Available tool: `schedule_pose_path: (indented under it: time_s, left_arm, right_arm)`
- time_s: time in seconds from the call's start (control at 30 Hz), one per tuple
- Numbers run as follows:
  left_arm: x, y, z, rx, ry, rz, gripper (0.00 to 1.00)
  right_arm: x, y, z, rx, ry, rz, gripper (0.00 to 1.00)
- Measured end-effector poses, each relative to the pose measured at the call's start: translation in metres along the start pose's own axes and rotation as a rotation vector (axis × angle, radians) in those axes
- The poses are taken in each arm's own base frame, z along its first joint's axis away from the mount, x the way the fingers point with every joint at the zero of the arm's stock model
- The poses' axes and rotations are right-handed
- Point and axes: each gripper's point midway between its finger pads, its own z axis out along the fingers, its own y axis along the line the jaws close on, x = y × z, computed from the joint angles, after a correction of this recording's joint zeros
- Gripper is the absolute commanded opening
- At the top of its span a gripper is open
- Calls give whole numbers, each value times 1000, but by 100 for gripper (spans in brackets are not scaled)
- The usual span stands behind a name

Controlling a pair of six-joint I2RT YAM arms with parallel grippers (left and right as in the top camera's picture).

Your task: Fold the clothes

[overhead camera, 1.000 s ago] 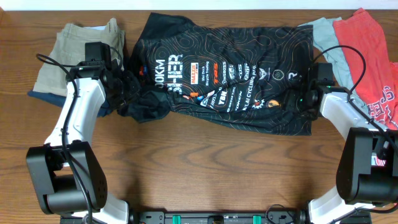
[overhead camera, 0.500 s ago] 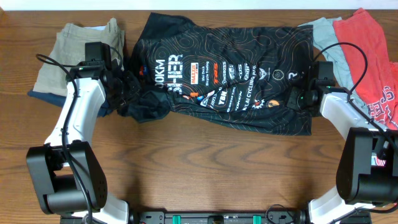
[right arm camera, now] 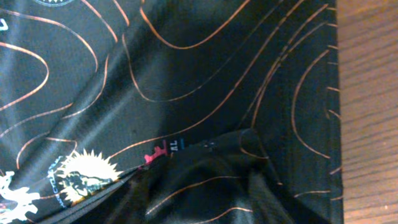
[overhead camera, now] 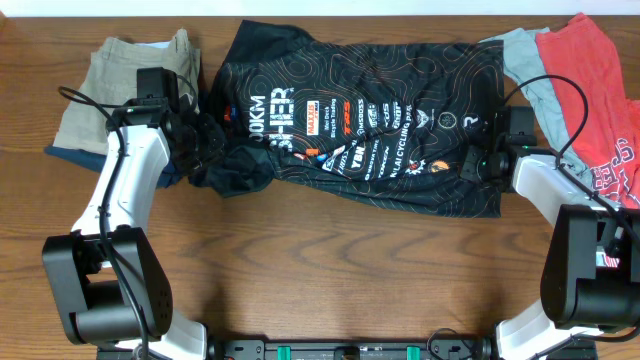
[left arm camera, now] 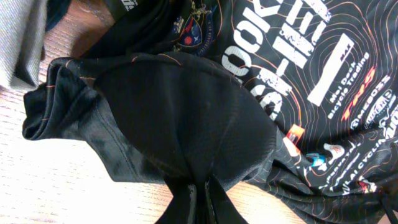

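I should lift my left gripper outward next and lower it beside the jersey's white lettering (overhead camera: 256,122) (left arm camera: 235,61) to release the sleeve, because the bunched cloth sticks out over bare table.
The clothes (overhead camera: 370,120), a black jersey with orange contour lines and rows of small logos, lie spread across the far middle of the table. My left gripper (overhead camera: 218,148) is shut on the jersey's bunched left sleeve (left arm camera: 155,118), and the pinched fabric fans out from its fingertips (left arm camera: 198,193). My right gripper (overhead camera: 472,163) rests on the jersey's right edge. In the right wrist view the fabric (right arm camera: 186,74) puckers up into a fold (right arm camera: 211,168) right at the jaws. The dark fingers are lost against the dark cloth there.
Khaki shorts (overhead camera: 120,70) lie over a navy garment (overhead camera: 70,152) at the far left, beside my left arm. A grey T-shirt (overhead camera: 525,60) and a red T-shirt (overhead camera: 590,80) lie at the far right. Bare wooden table (overhead camera: 330,270) runs along the near side.
My right gripper has slid slightly left and nearer along the jersey's right edge, gathering fabric. The left gripper and the sleeve it holds have not moved.
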Motion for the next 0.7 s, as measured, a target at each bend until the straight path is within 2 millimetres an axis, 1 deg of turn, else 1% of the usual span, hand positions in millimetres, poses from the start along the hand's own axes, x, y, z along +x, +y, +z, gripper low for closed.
schedule_pose_path:
  time_s: [0.03, 0.17, 0.2, 0.33, 0.4, 0.5, 0.6, 0.7]
  left_arm:
    - [0, 0, 0, 0, 0, 0, 6]
    - [0, 0, 0, 0, 0, 0, 6]
    - [0, 0, 0, 0, 0, 0, 6]
    - [0, 0, 0, -1, 0, 0, 6]
    - [1, 1, 0, -3, 5, -2, 6]
    - [2, 1, 0, -5, 10, -4, 6]
    - [3, 1, 0, -5, 11, -4, 6]
    - [3, 1, 0, -6, 10, -4, 6]
  right_arm:
    - [0, 0, 0, 1, -3, -2, 34]
    - [1, -1, 1, 2, -5, -3, 4]
    - [1, -1, 1, 3, -5, -4, 2]
    - [2, -2, 2, 9, -1, 0, 1]
    - [4, -5, 1, 21, 6, 2, 4]
    - [8, -11, -1, 52, 25, 4, 6]
    - [12, -17, -3, 79, 44, 10, 12]
    - [17, -23, -5, 108, 61, 8, 15]
